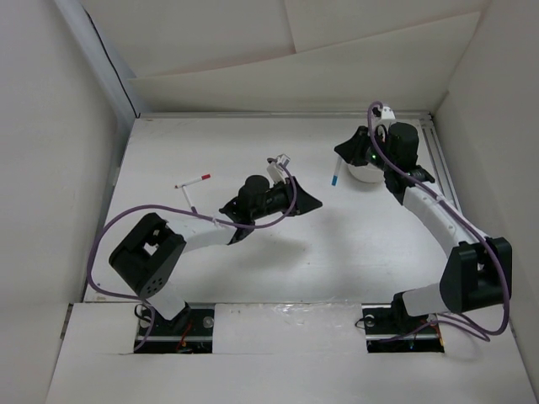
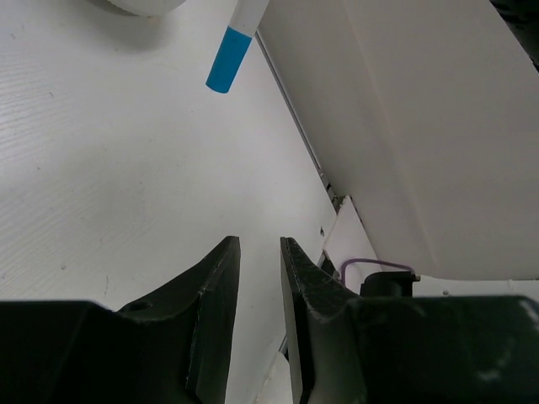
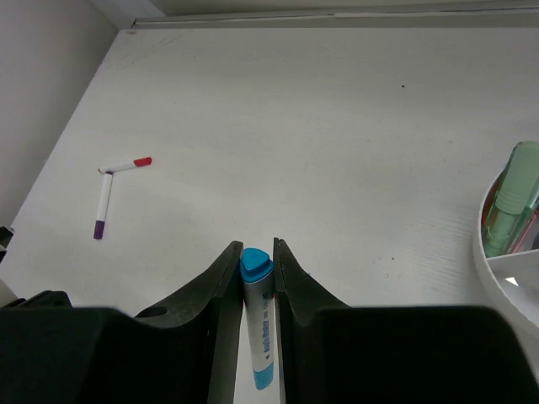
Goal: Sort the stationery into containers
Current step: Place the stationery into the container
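My right gripper swings to the right in the top view next. It then lowers over the white cup (image 1: 364,176) (image 3: 517,268) and lets go, since the marker still hangs beside the cup's rim.
My right gripper (image 3: 255,246) is shut on a blue-capped white marker (image 3: 257,324), which hangs from it just left of the round white cup (image 1: 364,176) in the top view (image 1: 337,175). The cup's rim (image 3: 487,252) shows at the right edge of the right wrist view, with green markers (image 3: 515,198) standing inside. My left gripper (image 1: 313,200) hovers mid-table with its jaws a narrow gap apart and nothing between them (image 2: 259,244); its camera sees the blue marker's end (image 2: 228,61). A thin white pen with a red tip (image 1: 195,180) and a thin purple-tipped pen (image 3: 103,206) lie at the far left.
White walls close the table in on the left, back and right. A raised rail (image 1: 438,160) runs along the right edge behind the cup. The arms' purple cables (image 1: 109,231) loop beside each base.
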Tool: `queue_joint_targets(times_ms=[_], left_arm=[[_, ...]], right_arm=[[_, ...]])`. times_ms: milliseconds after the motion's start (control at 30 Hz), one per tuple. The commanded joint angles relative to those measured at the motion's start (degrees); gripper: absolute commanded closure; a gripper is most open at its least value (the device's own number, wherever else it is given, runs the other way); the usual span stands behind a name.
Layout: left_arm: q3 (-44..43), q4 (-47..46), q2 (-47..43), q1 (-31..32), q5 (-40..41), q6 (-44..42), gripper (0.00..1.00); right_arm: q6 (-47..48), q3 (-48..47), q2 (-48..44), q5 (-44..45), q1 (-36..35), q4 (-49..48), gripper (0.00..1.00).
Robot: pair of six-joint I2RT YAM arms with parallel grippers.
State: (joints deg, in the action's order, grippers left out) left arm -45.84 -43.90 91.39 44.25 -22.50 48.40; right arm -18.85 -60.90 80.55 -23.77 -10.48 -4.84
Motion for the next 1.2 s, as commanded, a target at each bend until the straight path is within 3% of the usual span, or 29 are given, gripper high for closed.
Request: queue_joint_targets(times_ms=[0,333,567,767,900,1033,1167], left_arm=[[-3.7,-3.1,-0.6,0.2,-0.6,0.2,0.78],[-9.7,-3.1,3.4,2.0,-2.1,1.3,0.78],[-10.8,-3.1,5.9,2.0,-2.1,1.9,0.92],[-10.8,-3.7,7.1,2.0,-2.1,2.4,0.93],[-9.0,-4.3,5.5,2.0,-2.1,1.9,0.94],[-5.0,-4.3,1.2,2.0,0.7,-1.0,0.94],[-1.1,-1.9,-3.6,2.0,3.6,-3.6,0.93]], right_arm=[[2.2,-0.4,-2.9,4.0,-0.8,0.9,0.87],[2.2,-2.7,-2.8,5.8,-5.2,1.4,0.87],[2.9,-3.3,-2.8,9.5,-9.4,1.4,0.88],[3.9,-2.6,-3.8,14.0,-11.2,1.4,0.88],[6.4,-1.9,-5.8,24.6,-10.6,3.5,0.88],[6.9,-0.9,-5.8,42.2,-8.5,4.1,0.88],[5.8,0.5,-4.1,46.1,-3.1,0.8,0.89]])
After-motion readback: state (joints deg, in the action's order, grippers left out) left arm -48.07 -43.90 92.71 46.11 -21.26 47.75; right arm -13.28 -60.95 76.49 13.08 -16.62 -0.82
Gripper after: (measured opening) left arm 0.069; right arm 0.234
